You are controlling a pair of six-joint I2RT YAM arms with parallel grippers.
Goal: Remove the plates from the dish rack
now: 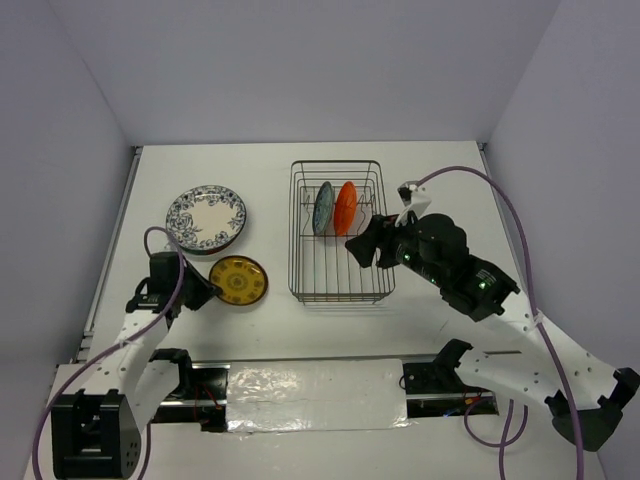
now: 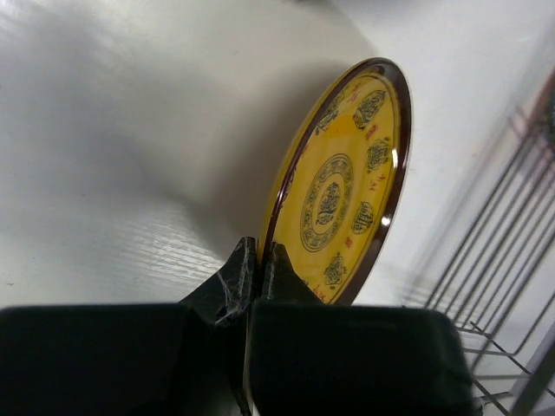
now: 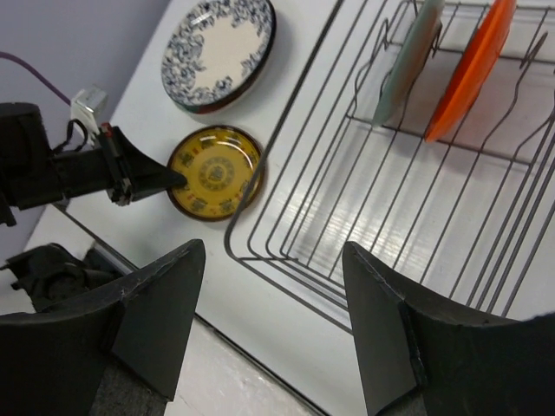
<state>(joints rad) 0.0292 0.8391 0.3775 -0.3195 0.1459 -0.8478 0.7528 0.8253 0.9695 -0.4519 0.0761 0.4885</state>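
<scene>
My right gripper will next move outward over the rack [image 1: 300, 250] and turn so that its open fingers come around the upright rim of the red-orange plate.
The dark wire dish rack [image 1: 300, 250] [image 3: 390, 199] stands mid-table with two plates upright in its far slots, a teal one [image 1: 323, 207] [image 3: 408, 61] and a red-orange one [image 1: 345, 207] [image 3: 473, 61]. Left of the rack a yellow patterned plate [image 1: 240, 280] [image 2: 342, 191] [image 3: 212, 173] lies low on the table. My left gripper [image 1: 205, 285] [image 2: 257, 260] is shut on its near-left rim. My right gripper [image 1: 362, 248] [image 3: 273, 251] hovers open and empty over the rack's front right part, short of the two upright plates.
A white plate with a dark-blue floral rim [image 1: 207, 218] [image 3: 221, 48] lies flat at the left, just behind the yellow plate. Grey walls enclose the table on three sides. A foil-covered strip [image 1: 310, 395] runs along the near edge between the arm bases.
</scene>
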